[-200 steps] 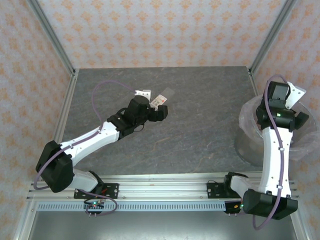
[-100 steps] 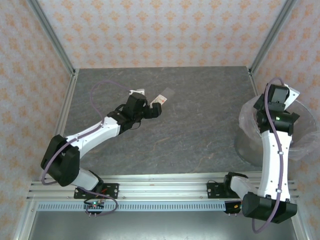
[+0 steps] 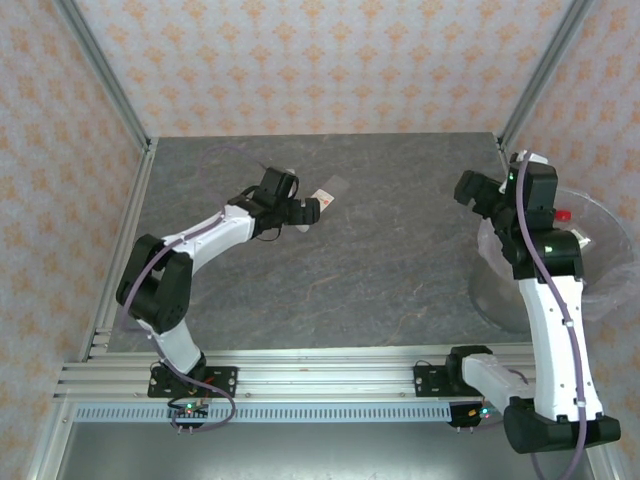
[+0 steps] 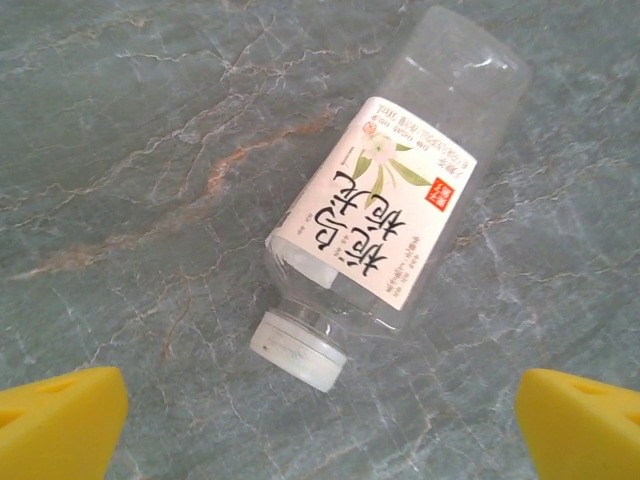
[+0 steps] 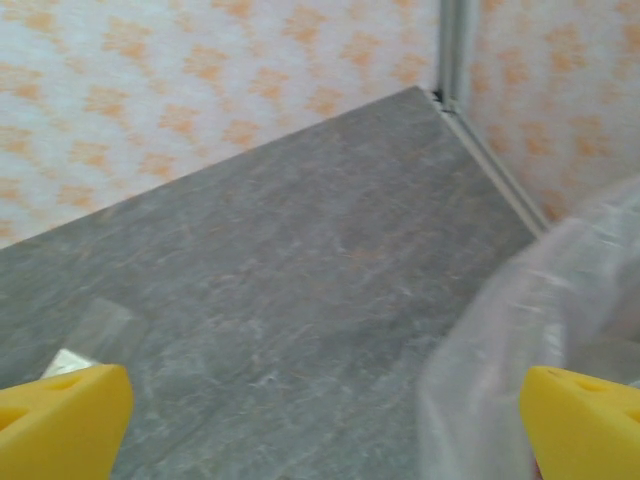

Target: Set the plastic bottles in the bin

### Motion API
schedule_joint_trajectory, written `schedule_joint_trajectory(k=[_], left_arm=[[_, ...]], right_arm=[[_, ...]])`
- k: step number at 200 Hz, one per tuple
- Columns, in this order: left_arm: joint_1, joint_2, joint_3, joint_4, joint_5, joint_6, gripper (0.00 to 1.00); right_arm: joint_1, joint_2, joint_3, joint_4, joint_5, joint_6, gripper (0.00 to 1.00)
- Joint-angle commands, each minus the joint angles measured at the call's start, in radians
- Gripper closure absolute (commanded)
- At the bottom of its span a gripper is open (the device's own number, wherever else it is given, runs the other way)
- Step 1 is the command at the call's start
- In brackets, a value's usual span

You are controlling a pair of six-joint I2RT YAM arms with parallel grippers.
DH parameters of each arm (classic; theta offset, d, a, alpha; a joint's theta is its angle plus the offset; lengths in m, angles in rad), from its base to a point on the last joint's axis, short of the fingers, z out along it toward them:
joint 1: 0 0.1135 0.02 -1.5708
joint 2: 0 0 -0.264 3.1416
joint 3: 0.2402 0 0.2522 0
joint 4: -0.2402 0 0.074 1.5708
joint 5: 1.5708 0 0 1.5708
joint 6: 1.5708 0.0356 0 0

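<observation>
Next, the left gripper moves down and past the white cap (image 4: pixel 297 350) around the label's black characters; its open fingers are still short of the bottle's body.
A clear plastic bottle (image 4: pixel 390 220) lies on its side on the grey stone table, with a white label bearing black characters and a white cap (image 4: pixel 297 350) pointing at my left gripper (image 4: pixel 320 430). That gripper is open just short of the cap, its yellow fingertips (image 4: pixel 60 420) wide on either side and touching nothing. From above, the bottle (image 3: pixel 328 192) lies at the far middle-left with the left gripper (image 3: pixel 302 208) beside it. The bin (image 3: pixel 600 290), lined with a crinkled clear bag (image 5: pixel 540 330), stands at the right. My right gripper (image 3: pixel 480 195) hovers open and empty by its left rim. A red cap (image 3: pixel 563 215) shows inside the bin.
Aluminium posts and patterned walls close the table at the back and sides. The rail with both arm bases (image 3: pixel 330 375) runs along the near edge. Bare table (image 3: pixel 400 270) stretches between the bottle and the bin.
The left arm stretched further back and its gripper shifted slightly up-left beside the bottle. The right gripper swung from over the bin to its left rim, uncovering a red cap inside.
</observation>
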Motion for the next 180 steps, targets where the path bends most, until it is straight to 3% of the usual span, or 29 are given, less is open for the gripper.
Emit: schedule_joint_trajectory(k=[1, 37, 114, 162, 180], left_arm=[[0.030, 0.035, 0.041, -0.033, 0.108, 0.113, 0.00], [0.032, 0.126, 0.099, -0.034, 0.152, 0.220, 0.00], [0.028, 0.420, 0.397, -0.153, 0.181, 0.247, 0.01], [-0.027, 0.479, 0.444, -0.192, 0.042, 0.280, 0.10], [-0.046, 0.501, 0.461, -0.207, 0.001, 0.290, 0.22]], right_arm=[[0.032, 0.007, 0.003, 0.069, -0.022, 0.019, 0.01], [0.059, 0.014, -0.003, 0.067, -0.003, 0.016, 0.01], [0.064, -0.019, -0.025, 0.031, 0.018, -0.002, 0.01], [0.064, -0.023, -0.044, 0.019, 0.032, -0.012, 0.01], [0.064, -0.018, -0.048, 0.029, 0.026, -0.009, 0.01]])
